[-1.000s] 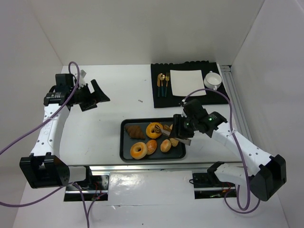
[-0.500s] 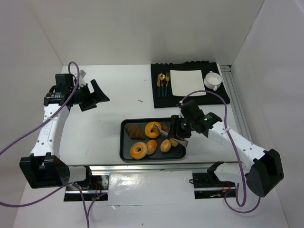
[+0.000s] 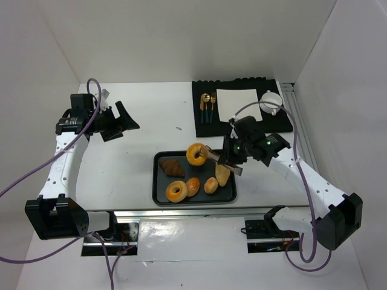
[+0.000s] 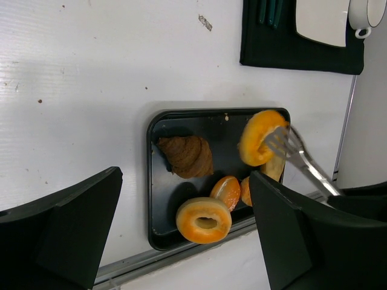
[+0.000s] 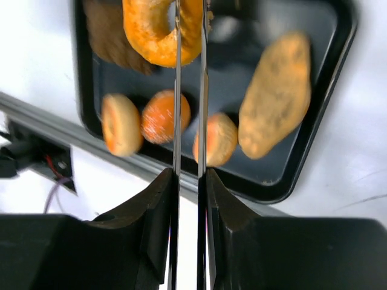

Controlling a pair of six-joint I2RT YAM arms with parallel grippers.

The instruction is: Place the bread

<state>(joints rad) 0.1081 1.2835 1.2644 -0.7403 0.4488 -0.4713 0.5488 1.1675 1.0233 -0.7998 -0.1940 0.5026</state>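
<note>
My right gripper has the doughnut in the tongs and will carry it outward, lower it onto the plate's empty middle (image 3: 240, 106) and open the tongs to let it go. The white plate lies outward of the gripper.
My right gripper (image 3: 233, 158) is shut on metal tongs (image 3: 216, 158), and the tongs pinch a golden-orange ring doughnut (image 3: 195, 154), held above the far edge of the black tray (image 3: 158, 188). The right wrist view shows the tong blades (image 5: 188, 90) between my fingers, clamping the doughnut (image 5: 160, 30). On the tray lie a dark croissant (image 3: 172, 167), a second doughnut (image 3: 176, 192), two small round buns (image 3: 193, 186) (image 3: 211, 185) and a tan roll (image 3: 223, 174). My left gripper (image 3: 124, 121) is open and empty, far left of the tray.
A black placemat (image 3: 205, 127) at the back right holds a square white plate (image 3: 238, 104), gold cutlery (image 3: 208, 106) and a white cup (image 3: 271, 101). The tray sits close to the table's near edge, by the metal rail (image 3: 181, 212).
My right gripper has lifted the doughnut in the tongs up off the tray and toward its far edge. The roll now shows fully. The left arm has not moved.
</note>
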